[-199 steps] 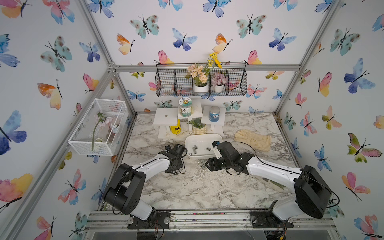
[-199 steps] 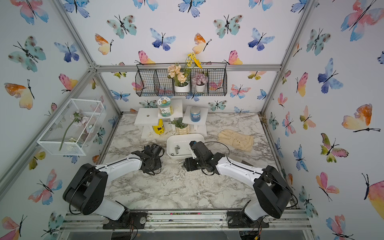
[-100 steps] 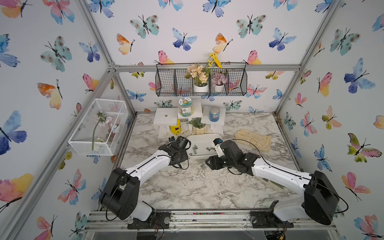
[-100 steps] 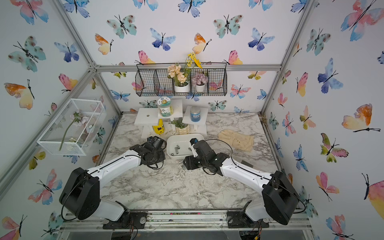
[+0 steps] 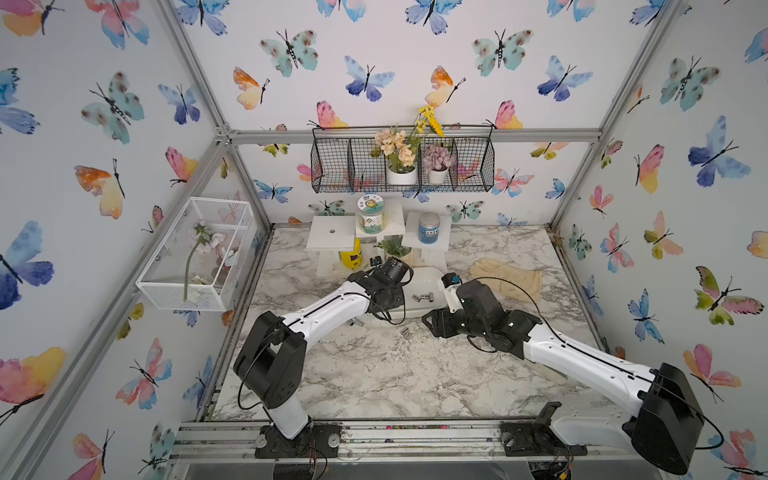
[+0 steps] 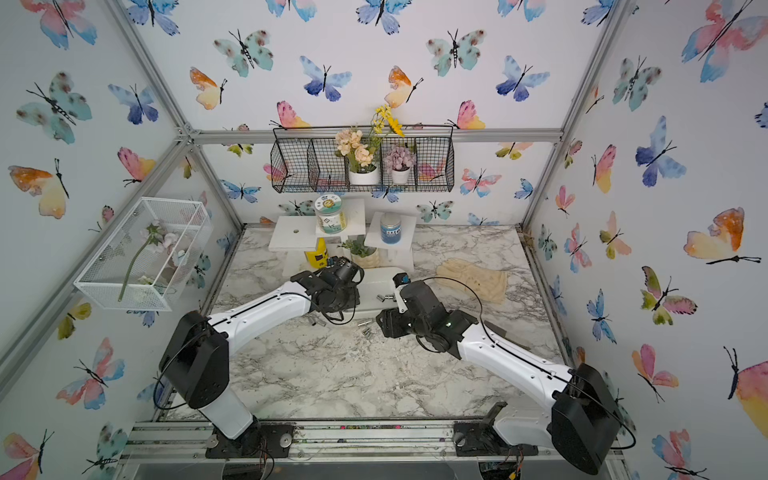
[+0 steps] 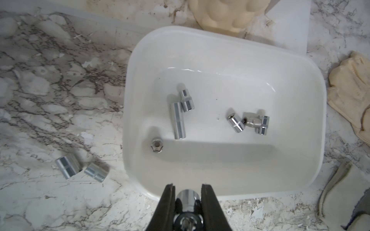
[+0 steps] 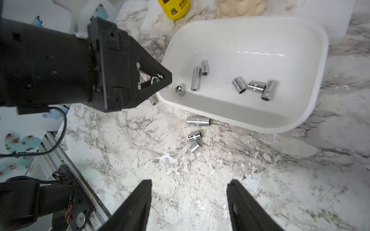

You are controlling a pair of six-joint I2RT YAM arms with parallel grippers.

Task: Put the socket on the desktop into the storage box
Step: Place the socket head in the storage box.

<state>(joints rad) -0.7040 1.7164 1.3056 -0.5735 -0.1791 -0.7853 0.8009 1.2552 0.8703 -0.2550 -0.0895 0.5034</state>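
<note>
I will next move my left gripper outward and down to release the chrome socket (image 7: 188, 200), as the bottom of the box near the clustered sockets is outward of it and below.
My left gripper (image 7: 187, 188) is shut on a chrome socket (image 7: 188, 200) and hangs over the near rim of the white storage box (image 7: 128, 112). Several sockets (image 7: 178, 120) lie inside the box. Two more sockets (image 7: 68, 167) lie on the marble desktop (image 5: 374, 374) beside the box. In the right wrist view, three sockets (image 8: 198, 121) lie on the desktop in front of the storage box (image 8: 320, 60), and one socket (image 8: 153, 100) pokes out from under the left gripper (image 8: 168, 79). My right gripper (image 8: 189, 184) stands open and empty above bare desktop, short of those sockets.
Cream gloves (image 5: 507, 276) lie right of the box. Behind it stand a yellow bottle (image 5: 350, 255), a cream plant pot (image 8: 240, 8) and white stands with jars (image 5: 370, 214). A wire-mesh basket (image 5: 199, 253) hangs on the left wall. The aluminium frame (image 5: 374, 432) edges the front.
My left gripper has carried its socket from the desktop left of the box to the box's rim. The right gripper's jaws have widened a little; it has moved slightly to the right.
</note>
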